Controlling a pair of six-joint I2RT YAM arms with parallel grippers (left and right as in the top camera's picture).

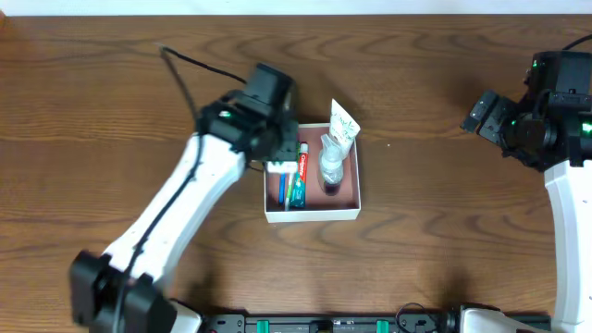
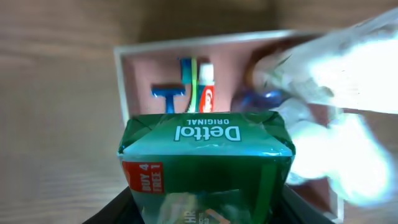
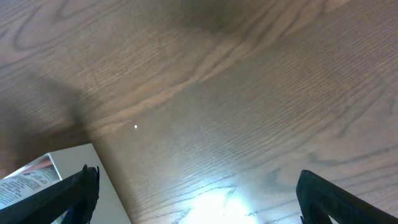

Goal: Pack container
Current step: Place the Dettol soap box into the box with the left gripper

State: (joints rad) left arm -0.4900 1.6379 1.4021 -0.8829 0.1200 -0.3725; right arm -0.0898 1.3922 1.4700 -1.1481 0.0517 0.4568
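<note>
The left gripper brings the Dettol soap pack down into the container [image 1: 310, 215] over the razor [image 2: 166, 94] and toothbrush next, as the clear bottle occupies the other side of the container.
The container [image 1: 310, 215], a shallow white-walled box with a reddish-brown floor, sits mid-table. It holds a toothpaste tube [image 1: 302, 176], a toothbrush [image 1: 289, 191], a clear bottle [image 1: 331, 166] and a white tube [image 1: 343, 125] leaning on its far rim. My left gripper [image 1: 277, 159] is shut on a green Dettol soap pack [image 2: 205, 155] and holds it above the container's left side [image 2: 118, 81]. The left wrist view also shows a blue razor [image 2: 166, 94] and the toothpaste [image 2: 206, 93] below. My right gripper [image 1: 490, 116] is open and empty, far to the right [image 3: 196, 193].
Bare wooden table surrounds the container. The left arm stretches from the front left edge toward it. A black cable [image 1: 185, 63] runs across the back left. A white printed edge [image 3: 31, 177] shows at the lower left of the right wrist view.
</note>
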